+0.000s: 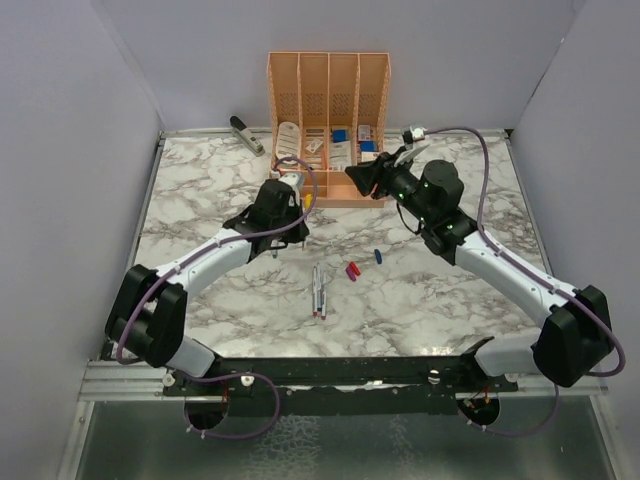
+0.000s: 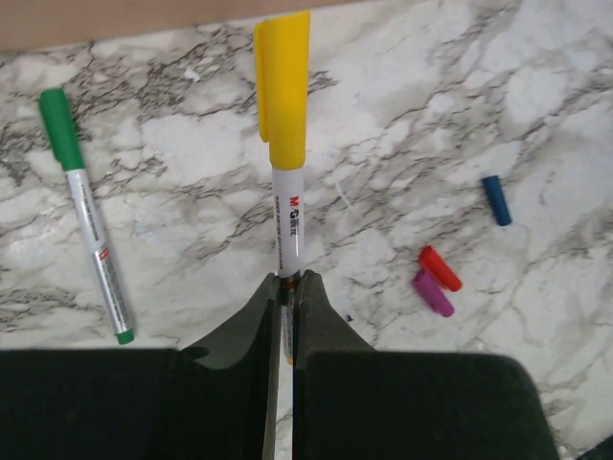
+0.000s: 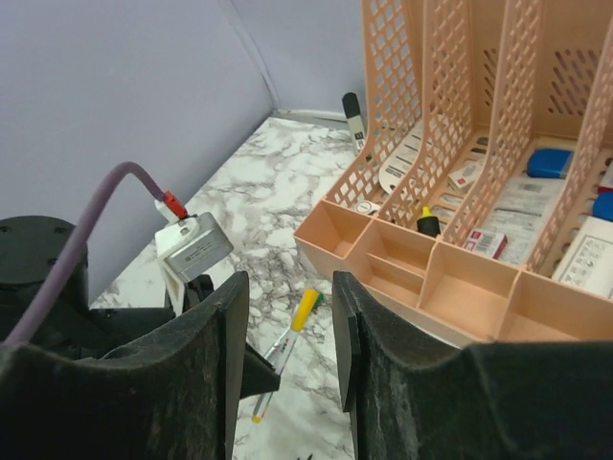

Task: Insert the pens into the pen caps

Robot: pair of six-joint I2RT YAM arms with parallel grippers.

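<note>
The yellow cap is already on the white pen. My left gripper will next go down to the marble close beside the green-capped pen, then open.
My left gripper is shut on the lower barrel of a white pen that wears the yellow cap; it stands over the marble near the organiser. A second pen with a green cap lies on the table to its left. The blue cap, red cap and purple cap lie loose to the right. Uncapped pens lie side by side at the table's middle. My right gripper is open and holds nothing, a little apart from the yellow cap, just in front of the organiser.
The peach organiser with white and blue items stands at the back centre, its low front compartments right beside my right fingers. A grey stapler lies at the back left. Purple-grey walls close in the table on three sides.
</note>
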